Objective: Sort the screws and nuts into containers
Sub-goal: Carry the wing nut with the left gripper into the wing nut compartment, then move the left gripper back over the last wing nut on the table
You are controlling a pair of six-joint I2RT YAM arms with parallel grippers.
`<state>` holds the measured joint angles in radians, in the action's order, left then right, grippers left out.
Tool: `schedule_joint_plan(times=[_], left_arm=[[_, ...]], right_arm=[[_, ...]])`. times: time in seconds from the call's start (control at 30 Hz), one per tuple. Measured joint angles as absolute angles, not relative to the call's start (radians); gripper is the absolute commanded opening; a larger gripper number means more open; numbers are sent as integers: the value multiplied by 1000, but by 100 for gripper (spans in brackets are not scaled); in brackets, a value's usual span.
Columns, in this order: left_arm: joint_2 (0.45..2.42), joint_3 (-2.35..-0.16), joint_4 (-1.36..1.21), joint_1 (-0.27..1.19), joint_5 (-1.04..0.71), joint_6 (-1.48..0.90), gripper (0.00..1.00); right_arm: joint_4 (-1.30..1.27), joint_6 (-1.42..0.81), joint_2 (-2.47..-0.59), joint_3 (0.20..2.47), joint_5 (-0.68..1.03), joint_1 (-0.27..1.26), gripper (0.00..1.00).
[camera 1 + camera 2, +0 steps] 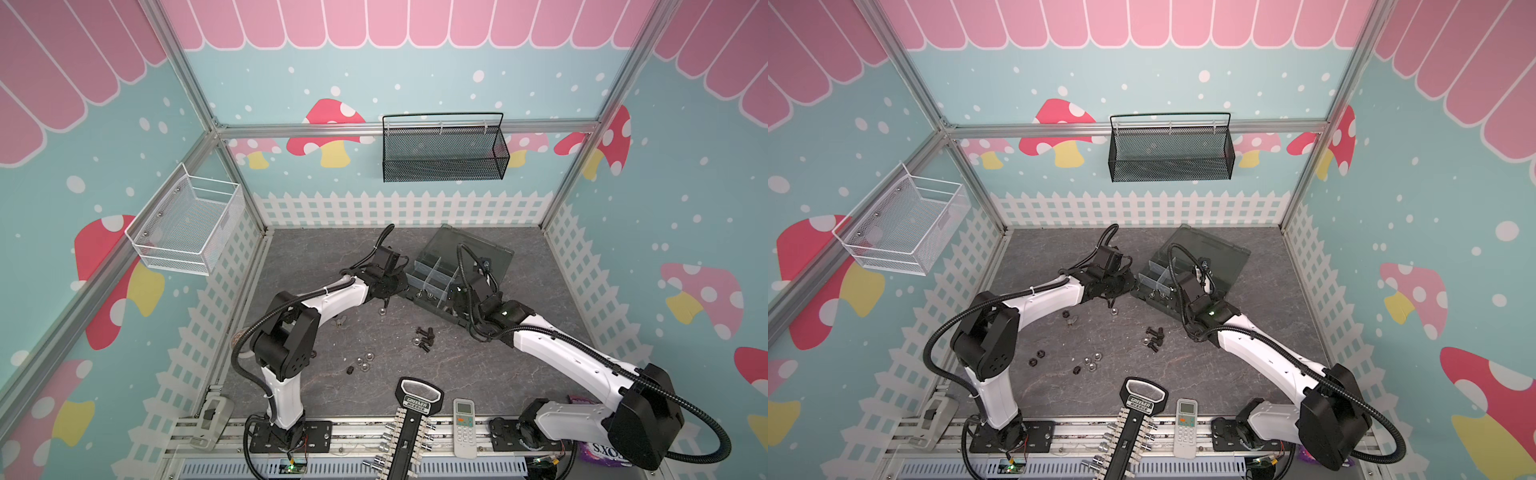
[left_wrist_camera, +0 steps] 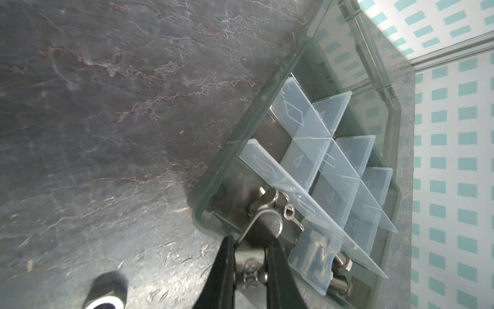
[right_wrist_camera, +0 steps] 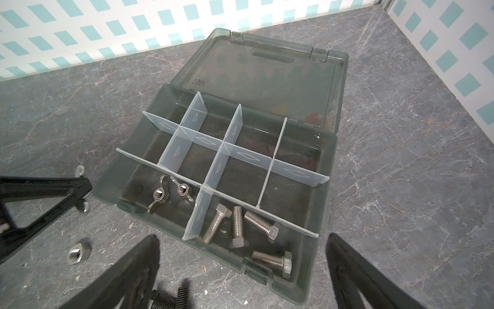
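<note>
Other wing nuts already lie in the box, so the robot will move its left gripper past the box's corner, over their front compartment (image 1: 421,295) (image 2: 240,193), and let go of this wing nut.
The containers are the compartments of a dark grey organiser box (image 3: 324,208), lid (image 3: 267,75) open, at the back of the table (image 1: 440,270). One front compartment holds several silver screws (image 3: 238,227); the one beside it holds two silver wing nuts (image 3: 158,198). My left gripper (image 2: 250,240) is shut on another wing nut (image 2: 263,224), at the box's corner by that compartment (image 1: 384,289). My right gripper (image 3: 243,238) is open above the box's front edge (image 1: 455,297), holding nothing. Black screws (image 1: 424,336) and silver nuts (image 1: 363,359) lie loose on the table.
A hex nut (image 3: 77,252) lies near the box's corner. A socket rack (image 1: 409,424) and a remote (image 1: 464,428) sit at the front edge. A black mesh basket (image 1: 444,151) and a white wire basket (image 1: 187,226) hang on the walls.
</note>
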<state>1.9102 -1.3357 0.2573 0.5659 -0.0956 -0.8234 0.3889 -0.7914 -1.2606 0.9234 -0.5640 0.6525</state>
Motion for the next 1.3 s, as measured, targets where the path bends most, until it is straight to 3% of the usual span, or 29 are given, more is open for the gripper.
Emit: schedule_joint_plan(times=[0.27, 0.5, 0.8, 1.3], left_arm=[[1992, -1401, 258, 574, -108, -835, 13], [2020, -1430, 256, 580, -124, -846, 35], [2011, -1428, 254, 581, -124, -849, 37], [1622, -1141, 297, 578, 23, -822, 45]], right_arm=[[389, -794, -1260, 918, -564, 653, 98], [389, -795, -1260, 917, -559, 653, 98], [389, -795, -1260, 917, -559, 653, 98], [389, -799, -1265, 917, -559, 653, 98]])
